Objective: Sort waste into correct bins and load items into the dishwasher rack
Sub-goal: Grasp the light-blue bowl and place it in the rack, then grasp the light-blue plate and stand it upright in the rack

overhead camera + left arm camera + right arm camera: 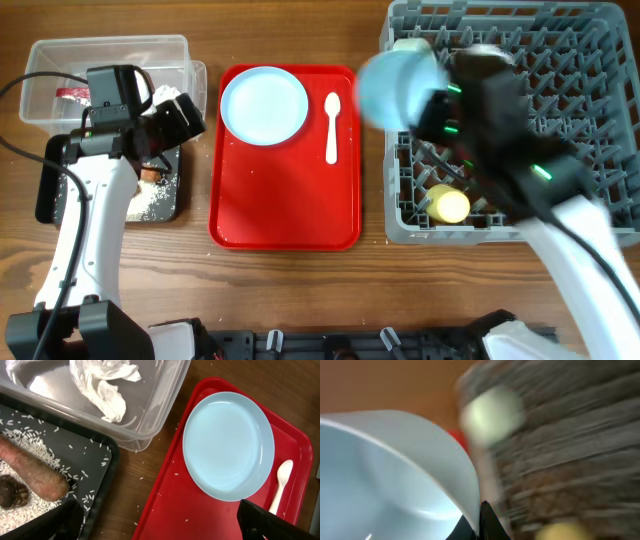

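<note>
I should next turn the light blue bowl with my right gripper over the rack (600, 130), and then lower it between the pale green bowl and the yellow cup.
My right gripper (432, 103) is shut on the rim of the light blue bowl (393, 88) and holds it over the grey dishwasher rack's (600, 130) left edge; the view is blurred. In the right wrist view my fingers (480, 519) pinch the bowl's wall (395, 475). The pale green bowl (492, 415) and yellow cup (450, 205) sit in the rack. My left gripper (160, 525) is open and empty, above the gap between the black tray (107, 455) and the red tray. The pale blue plate (227, 445) and white spoon (281, 480) lie on the red tray.
The clear tub (110, 50) holds crumpled tissue (102, 382) and a red-and-white wrapper (72, 93). The black tray holds white grains (30, 442), a brown carrot-like stick (35, 472) and a dark lump (10, 492). A few grains lie on the red tray (285, 200).
</note>
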You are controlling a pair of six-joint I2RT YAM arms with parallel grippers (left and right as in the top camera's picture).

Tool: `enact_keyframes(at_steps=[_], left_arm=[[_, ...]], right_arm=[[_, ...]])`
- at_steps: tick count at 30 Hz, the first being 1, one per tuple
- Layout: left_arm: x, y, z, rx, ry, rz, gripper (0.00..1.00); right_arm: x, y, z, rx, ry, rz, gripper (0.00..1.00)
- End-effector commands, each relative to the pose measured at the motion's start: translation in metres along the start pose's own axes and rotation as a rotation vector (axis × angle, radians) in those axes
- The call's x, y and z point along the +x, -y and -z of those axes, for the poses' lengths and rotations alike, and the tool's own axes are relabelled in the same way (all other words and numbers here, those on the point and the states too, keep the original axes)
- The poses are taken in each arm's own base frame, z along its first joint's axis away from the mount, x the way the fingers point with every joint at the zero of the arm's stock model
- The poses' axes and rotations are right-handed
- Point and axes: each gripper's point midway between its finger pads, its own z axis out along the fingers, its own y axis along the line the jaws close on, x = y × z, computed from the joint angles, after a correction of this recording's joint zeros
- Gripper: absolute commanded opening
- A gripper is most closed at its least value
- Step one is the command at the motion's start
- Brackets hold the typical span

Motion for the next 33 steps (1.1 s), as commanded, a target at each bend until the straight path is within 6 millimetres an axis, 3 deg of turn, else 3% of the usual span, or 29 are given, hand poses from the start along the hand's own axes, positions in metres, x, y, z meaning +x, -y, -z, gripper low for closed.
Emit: enact_keyframes(at_steps=[1,3,6,7,10,12,14,19,22,25,29,33], left_arm=[[-0.002,-0.003,-0.001,-0.011,0.005,0.009,1.0],[-0.002,-0.003,-0.001,-0.011,0.005,0.009,1.0],[-0.002,-0.003,-0.001,-0.011,0.005,0.009,1.0],[-0.002,-0.003,-0.001,-0.011,0.005,0.009,1.0],[-0.002,-0.003,-0.001,-0.011,0.005,0.009,1.0],[-0.002,-0.003,-0.001,-0.011,0.005,0.009,1.0],[-0.002,-0.003,-0.001,-0.011,0.005,0.009,1.0],[-0.002,-0.003,-0.001,-0.011,0.005,0.009,1.0],[-0.002,-0.003,-0.001,-0.011,0.005,0.009,1.0],[-0.002,-0.003,-0.001,-0.011,0.005,0.009,1.0],[-0.002,-0.003,-0.001,-0.011,0.005,0.009,1.0],[-0.002,-0.003,-0.001,-0.011,0.005,0.009,1.0]], right_arm=[[-0.06,0.103,0.064,0.52,0.378,0.002,0.04],[-0.063,0.114,0.063,0.667,0.352,0.19,0.04],[-0.051,0.104,-0.004,0.821,0.123,0.604,0.04],[-0.04,0.099,-0.043,0.85,0.03,0.725,0.04],[-0.014,0.094,-0.107,0.88,-0.097,0.873,0.04],[0.008,0.091,-0.138,0.887,-0.164,0.952,0.04],[0.024,0.084,-0.153,0.879,-0.191,0.998,0.04],[0.056,0.052,-0.169,0.72,-0.222,1.026,0.04],[0.058,0.051,-0.169,0.714,-0.228,1.034,0.05],[0.07,0.045,-0.162,0.703,-0.264,1.093,0.27],[0.097,0.002,-0.153,0.62,-0.222,1.195,0.55],[0.113,-0.028,-0.148,0.549,-0.177,1.229,0.67]])
